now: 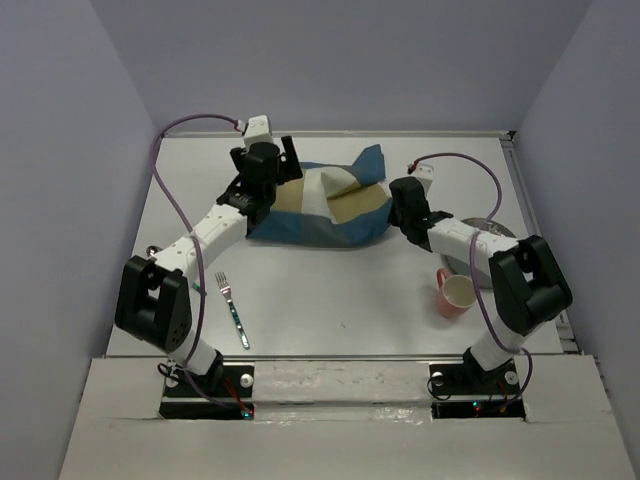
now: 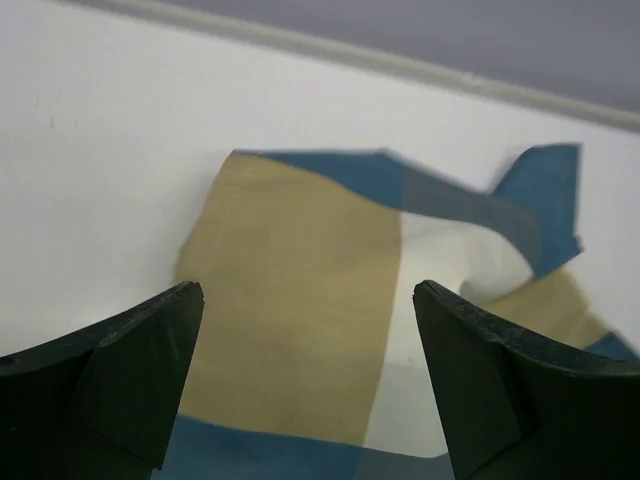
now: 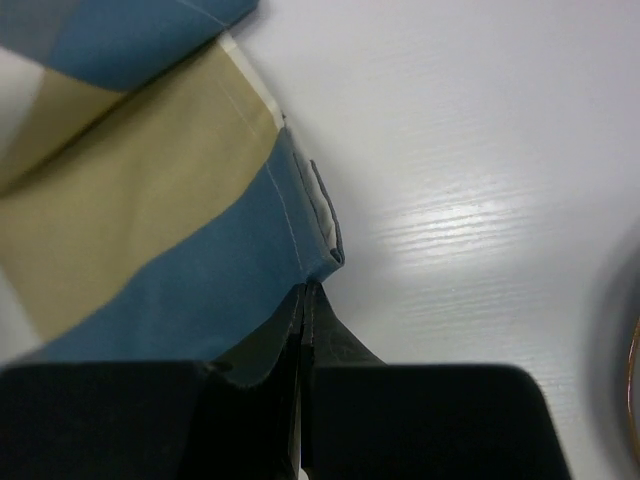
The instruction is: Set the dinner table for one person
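I should next swing my left gripper back toward the base and lower it onto the mat's free blue near corner, as my right gripper is already pinching one blue corner.
The white dinner table (image 1: 330, 300) holds a crumpled blue, tan and white patchwork mat (image 1: 320, 215) at the back middle. My left gripper (image 1: 283, 172) hovers open over the mat's left part; in the left wrist view the gripper (image 2: 308, 292) has its jaws wide apart above the tan patch (image 2: 290, 290), holding nothing. My right gripper (image 1: 392, 218) is shut on the mat's right edge; in the right wrist view the gripper (image 3: 305, 290) pinches a blue hemmed corner (image 3: 300, 235). A fork (image 1: 232, 310) lies at the near left. A pink cup (image 1: 455, 293) stands upright at the near right.
A grey plate (image 1: 492, 235) sits at the right, partly behind the right arm; its rim shows in the right wrist view (image 3: 625, 350). A raised lip runs along the table's back and right edges. Walls close in on all three sides.
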Tool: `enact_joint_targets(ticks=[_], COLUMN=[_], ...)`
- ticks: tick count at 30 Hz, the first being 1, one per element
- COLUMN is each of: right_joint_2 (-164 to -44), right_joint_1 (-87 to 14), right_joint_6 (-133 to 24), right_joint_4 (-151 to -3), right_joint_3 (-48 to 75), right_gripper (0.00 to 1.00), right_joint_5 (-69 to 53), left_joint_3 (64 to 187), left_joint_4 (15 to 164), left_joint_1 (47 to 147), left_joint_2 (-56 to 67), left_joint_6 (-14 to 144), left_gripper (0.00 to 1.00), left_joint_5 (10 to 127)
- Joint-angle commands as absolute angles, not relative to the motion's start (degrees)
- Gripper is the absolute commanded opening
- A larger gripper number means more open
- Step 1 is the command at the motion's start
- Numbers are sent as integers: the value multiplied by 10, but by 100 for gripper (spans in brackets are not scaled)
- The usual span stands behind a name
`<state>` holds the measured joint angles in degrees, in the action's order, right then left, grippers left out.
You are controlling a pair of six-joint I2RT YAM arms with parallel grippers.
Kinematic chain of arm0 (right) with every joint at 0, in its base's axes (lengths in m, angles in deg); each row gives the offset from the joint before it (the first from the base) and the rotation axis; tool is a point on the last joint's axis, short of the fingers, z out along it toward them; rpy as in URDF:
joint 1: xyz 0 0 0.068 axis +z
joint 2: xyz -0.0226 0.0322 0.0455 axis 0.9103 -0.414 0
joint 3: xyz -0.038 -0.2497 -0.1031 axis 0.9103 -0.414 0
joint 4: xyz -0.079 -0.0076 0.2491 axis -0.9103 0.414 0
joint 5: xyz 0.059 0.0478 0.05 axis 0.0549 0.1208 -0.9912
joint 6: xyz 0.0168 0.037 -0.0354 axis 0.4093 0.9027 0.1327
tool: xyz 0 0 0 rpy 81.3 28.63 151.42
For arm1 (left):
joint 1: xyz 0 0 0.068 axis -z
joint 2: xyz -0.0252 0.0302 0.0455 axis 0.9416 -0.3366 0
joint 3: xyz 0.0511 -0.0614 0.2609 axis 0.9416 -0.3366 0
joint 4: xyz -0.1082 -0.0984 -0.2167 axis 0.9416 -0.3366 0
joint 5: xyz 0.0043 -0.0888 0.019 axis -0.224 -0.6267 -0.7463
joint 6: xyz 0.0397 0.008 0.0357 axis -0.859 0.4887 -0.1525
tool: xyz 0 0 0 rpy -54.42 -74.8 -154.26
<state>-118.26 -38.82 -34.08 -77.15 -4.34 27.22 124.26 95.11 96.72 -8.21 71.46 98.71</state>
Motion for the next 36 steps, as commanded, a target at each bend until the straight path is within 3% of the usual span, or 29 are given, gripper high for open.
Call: enact_joint_targets(ticks=[1, 7, 13, 17, 29, 36], right_joint_2=[-1145, -1127, -1098, -1088, -1053, -1042], right_joint_1=[-383, -383, -383, -383, -383, -383], right_joint_6=[-331, -332, -332, -331, -307, -296], right_joint_4=[-801, -800, -797, -792, -783, -783], right_joint_3=[-67, -95, -117, -123, -166, -181], right_gripper=[0, 0, 0, 0, 0, 0], right_joint_5=[288, 292, 280, 277, 256, 252], left_joint_3=[1123, 947, 836, 803, 774, 786], left_joint_4=[953, 1036, 1076, 1056, 970, 961], left_joint_1=[956, 910, 903, 904, 931, 936], left_joint_2=[-20, 54, 92, 125, 156, 115], left_joint_6=[746, 825, 880, 891, 922, 921], left_gripper=[99, 95, 70, 62, 62, 65], left_joint_5=[990, 930, 887, 889, 956, 955])
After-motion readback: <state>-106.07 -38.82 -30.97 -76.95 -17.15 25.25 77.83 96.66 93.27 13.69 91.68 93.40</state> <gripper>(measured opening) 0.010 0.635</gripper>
